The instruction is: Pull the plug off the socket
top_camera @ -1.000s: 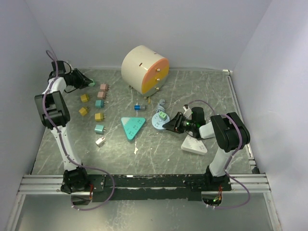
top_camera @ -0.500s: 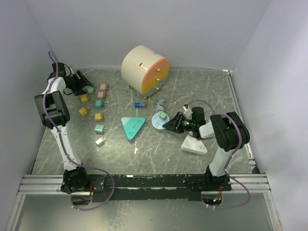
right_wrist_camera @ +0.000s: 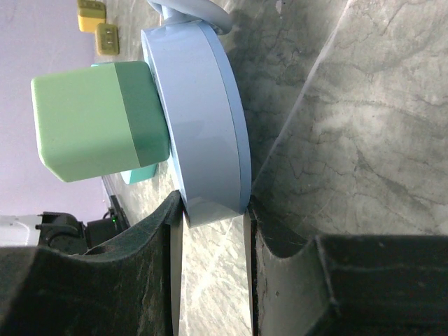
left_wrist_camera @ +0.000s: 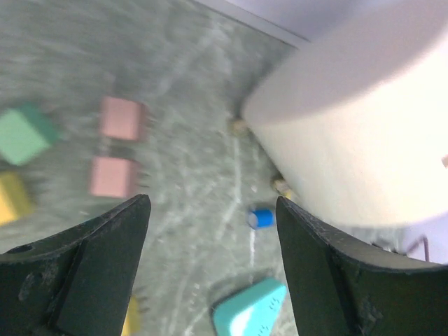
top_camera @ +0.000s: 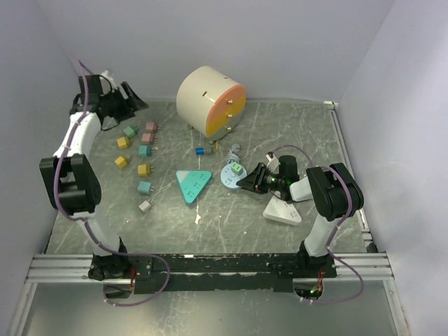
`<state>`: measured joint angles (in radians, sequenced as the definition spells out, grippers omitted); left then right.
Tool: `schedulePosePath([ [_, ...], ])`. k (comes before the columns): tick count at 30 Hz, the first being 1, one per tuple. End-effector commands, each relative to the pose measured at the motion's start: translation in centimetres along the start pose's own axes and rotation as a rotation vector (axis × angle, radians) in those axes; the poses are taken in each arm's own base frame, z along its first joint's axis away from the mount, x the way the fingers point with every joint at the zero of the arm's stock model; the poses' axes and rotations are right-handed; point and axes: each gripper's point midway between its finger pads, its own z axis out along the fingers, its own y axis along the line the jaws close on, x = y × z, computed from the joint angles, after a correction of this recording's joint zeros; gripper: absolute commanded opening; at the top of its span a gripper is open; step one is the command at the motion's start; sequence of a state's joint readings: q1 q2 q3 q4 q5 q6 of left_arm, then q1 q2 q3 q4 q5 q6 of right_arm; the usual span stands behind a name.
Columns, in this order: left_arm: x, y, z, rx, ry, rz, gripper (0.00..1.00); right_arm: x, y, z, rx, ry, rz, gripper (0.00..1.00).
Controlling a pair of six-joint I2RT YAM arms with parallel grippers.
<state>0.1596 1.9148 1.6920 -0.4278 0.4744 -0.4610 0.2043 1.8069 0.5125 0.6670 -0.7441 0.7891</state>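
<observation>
Next, with the socket held, my left gripper moves across and down onto the seated green plug (top_camera: 236, 168), which lies below it, to its right in the top view.
The pale blue round socket (top_camera: 228, 178) lies on the table right of centre, with a light green plug (top_camera: 238, 169) seated in its top. My right gripper (top_camera: 246, 182) is shut on the socket's rim. In the right wrist view the socket (right_wrist_camera: 199, 126) sits edge-on between my fingers and the plug (right_wrist_camera: 98, 119) sticks out to the left. My left gripper (top_camera: 133, 101) hangs open and empty above the far left of the table. In the left wrist view its jaws (left_wrist_camera: 211, 210) stand wide apart over the table and its loose plugs.
A cream and orange cylinder (top_camera: 210, 101) stands at the back centre. Several loose coloured plugs (top_camera: 143, 150) lie at the left, a pink one farthest back. A teal triangular block (top_camera: 192, 183), a small blue plug (top_camera: 203, 150) and a white block (top_camera: 283, 211) lie nearby.
My left gripper has opened, left a green plug among the others at the far left, then risen and swung toward the back. The right gripper and the socket have not moved.
</observation>
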Motion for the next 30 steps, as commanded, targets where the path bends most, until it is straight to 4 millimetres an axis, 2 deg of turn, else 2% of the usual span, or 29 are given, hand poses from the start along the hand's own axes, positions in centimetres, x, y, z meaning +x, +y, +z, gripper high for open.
schedulePosePath([
  [1, 5.8, -5.7, -1.2, 0.171, 0.063, 0.012, 0.84, 2.7, -5.7, -0.8, 0.231, 0.033, 0.027, 0.00],
  [5, 13.1, -9.4, -2.1, 0.239, 0.142, 0.088, 0.85, 2.7, -5.7, -0.7, 0.229, 0.034, 0.024, 0.00],
  [9, 20.1, -13.8, -2.8, 0.325, 0.187, 0.251, 0.90, 2.8, -5.7, -0.6, 0.221, 0.043, 0.026, 0.00],
  [12, 24.3, -16.7, -2.7, 0.327, 0.206, 0.401, 0.92, 2.7, -5.6, -0.6, 0.216, 0.043, 0.024, 0.00],
  [14, 26.4, -18.3, -2.4, 0.318, 0.216, 0.479, 0.93, 2.7, -5.6, -0.6, 0.217, 0.043, 0.023, 0.00],
  [20, 31.3, -22.3, 0.3, 0.236, 0.260, 0.765, 0.92, 2.9, -5.5, -0.6, 0.209, 0.047, 0.024, 0.00],
  [23, 32.9, -23.9, 1.6, 0.210, 0.283, 0.848, 0.91, 2.8, -5.4, -0.6, 0.206, 0.046, 0.022, 0.00],
  [26, 34.0, -24.7, 2.7, 0.207, 0.295, 0.874, 0.90, 2.8, -5.2, -0.6, 0.202, 0.044, 0.018, 0.00],
  [30, 35.6, -24.8, 3.6, 0.212, 0.322, 0.874, 0.88, 2.9, -5.2, -0.7, 0.206, 0.045, 0.018, 0.00],
])
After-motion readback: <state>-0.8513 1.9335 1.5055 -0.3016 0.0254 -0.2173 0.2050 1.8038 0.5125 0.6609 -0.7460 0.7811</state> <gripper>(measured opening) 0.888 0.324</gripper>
